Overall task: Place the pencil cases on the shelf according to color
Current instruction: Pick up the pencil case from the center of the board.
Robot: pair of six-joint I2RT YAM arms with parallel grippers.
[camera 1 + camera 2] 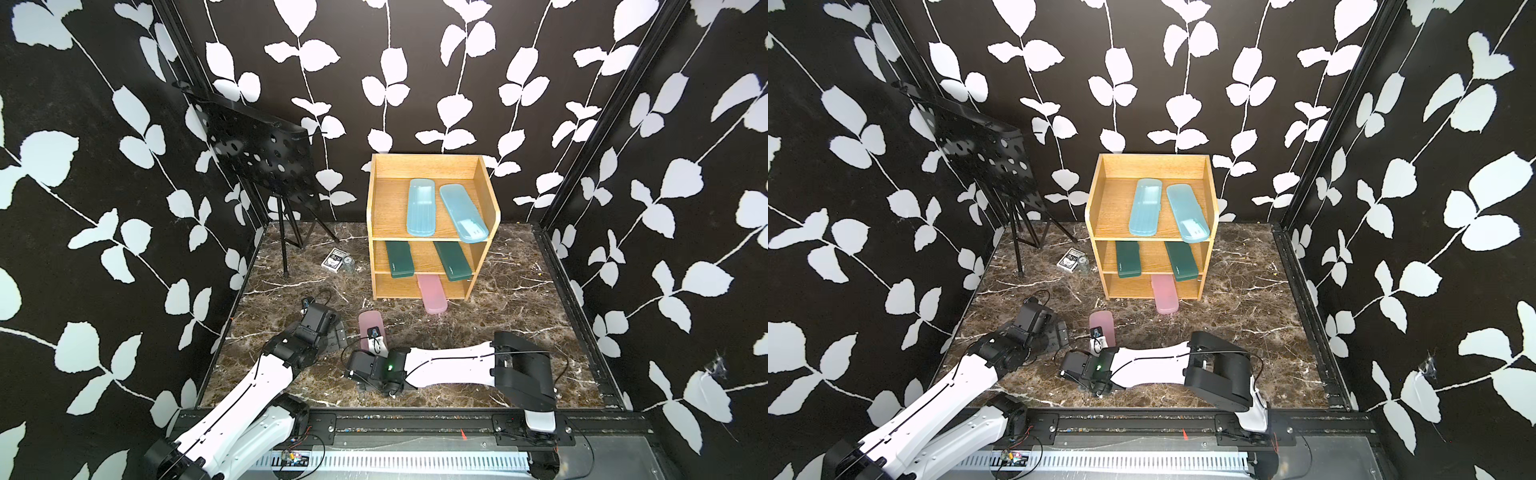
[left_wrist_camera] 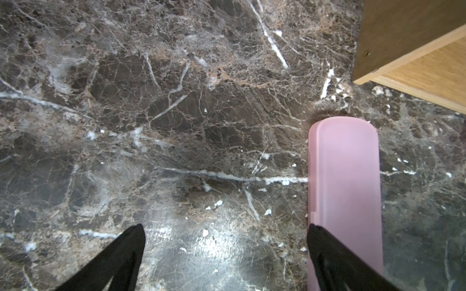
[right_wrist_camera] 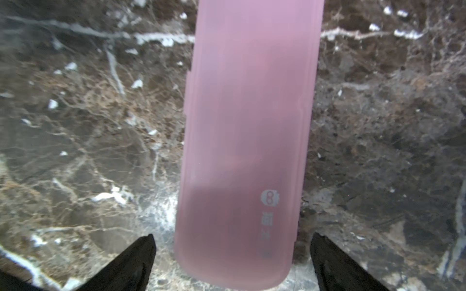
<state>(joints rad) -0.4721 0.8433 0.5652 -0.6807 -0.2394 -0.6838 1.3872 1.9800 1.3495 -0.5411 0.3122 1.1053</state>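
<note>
My right gripper will next go down to the flat pink case's near end (image 3: 236, 249) and close across the width of the case.
The wooden shelf (image 1: 432, 166) stands at the back of the marble floor. Two light blue pencil cases (image 1: 420, 208) (image 1: 463, 212) lie on its top tier. Two dark green ones (image 1: 399, 259) (image 1: 453, 262) lie on the middle tier. One pink case (image 1: 432, 295) sticks out of the bottom tier. Another pink case (image 1: 369, 322) (image 3: 247, 126) lies flat on the floor, its near end between the spread fingers of my open right gripper (image 3: 233, 236). My left gripper (image 2: 225, 226) (image 1: 337, 332) hangs open just left of that case (image 2: 345, 189), with only floor between its fingers.
A black perforated stand (image 1: 257, 153) on a tripod fills the back left. A patterned card box (image 1: 333, 259) and a small clear object (image 1: 348, 264) lie left of the shelf. Black frame rails (image 1: 415, 424) run along the front and right edges.
</note>
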